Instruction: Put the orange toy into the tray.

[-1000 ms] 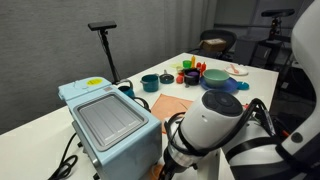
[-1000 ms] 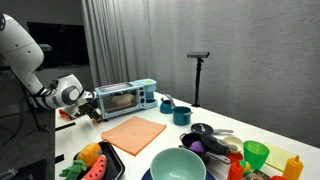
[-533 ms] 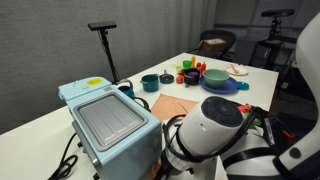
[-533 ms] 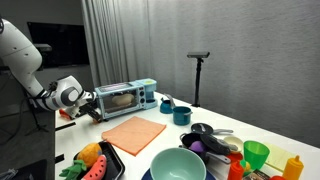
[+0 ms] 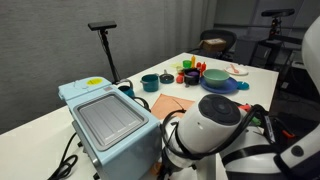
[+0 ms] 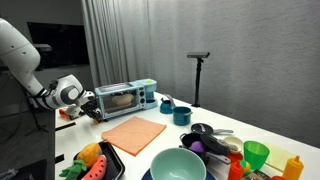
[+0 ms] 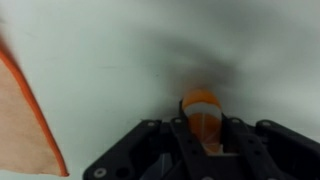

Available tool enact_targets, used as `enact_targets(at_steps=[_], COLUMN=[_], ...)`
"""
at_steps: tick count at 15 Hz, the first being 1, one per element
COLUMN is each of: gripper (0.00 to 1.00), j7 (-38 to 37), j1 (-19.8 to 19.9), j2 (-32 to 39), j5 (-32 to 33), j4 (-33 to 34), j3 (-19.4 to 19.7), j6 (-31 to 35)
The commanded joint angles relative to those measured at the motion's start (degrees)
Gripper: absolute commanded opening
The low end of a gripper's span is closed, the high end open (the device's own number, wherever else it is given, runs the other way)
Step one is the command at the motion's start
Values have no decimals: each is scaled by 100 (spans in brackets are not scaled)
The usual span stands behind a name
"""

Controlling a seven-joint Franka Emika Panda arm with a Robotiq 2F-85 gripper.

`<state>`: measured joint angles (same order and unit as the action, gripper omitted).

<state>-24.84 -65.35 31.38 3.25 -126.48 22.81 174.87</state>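
Observation:
Next, my gripper rises, carries the orange toy over the tray's bare black strip beside the red toy fruit, lowers and releases, since that strip lies open.
In the wrist view the orange toy [image 7: 200, 103], a small round orange piece, sits on the white table between the dark fingers of my gripper [image 7: 200, 122]. The jaws stand narrow, one on each side of the toy, pressing against it. An exterior view has my gripper [image 6: 96, 111] low over the table, in front of the blue box machine [image 6: 125, 98]; there the toy is partly hidden by the fingers. The tray [image 6: 115, 162], a black dish holding toy fruit, lies at the near edge, well away from the gripper.
A flat orange cloth [image 6: 134, 132] [image 7: 25, 125] lies beside the gripper. Beyond it stand a large teal bowl [image 6: 178, 165], cups, a blue plate [image 5: 222, 84] and several toys. The arm's white body [image 5: 212, 122] blocks the near table. A camera stand [image 6: 197, 75] rises behind.
The jaws have come together around the orange toy. The arm has barely moved in the exterior views.

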Motion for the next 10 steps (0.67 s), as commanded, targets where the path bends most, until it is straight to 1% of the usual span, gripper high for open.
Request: enact_targets(at_steps=[1,2,3,6,10], gripper=[6,6,6,6,6], j7=[765,873,1055,1279,1646], j1=[382,506,727,1234,2187], j2=[-527,-644,-812,-1203,-1910], j5=[372,498,610,1102,1674], j4=[-237,-257,-298,-361,-513], j3=[-126,-172,-317,-525,-1019], j6=[-766,-972,-1232,-1932,-2974])
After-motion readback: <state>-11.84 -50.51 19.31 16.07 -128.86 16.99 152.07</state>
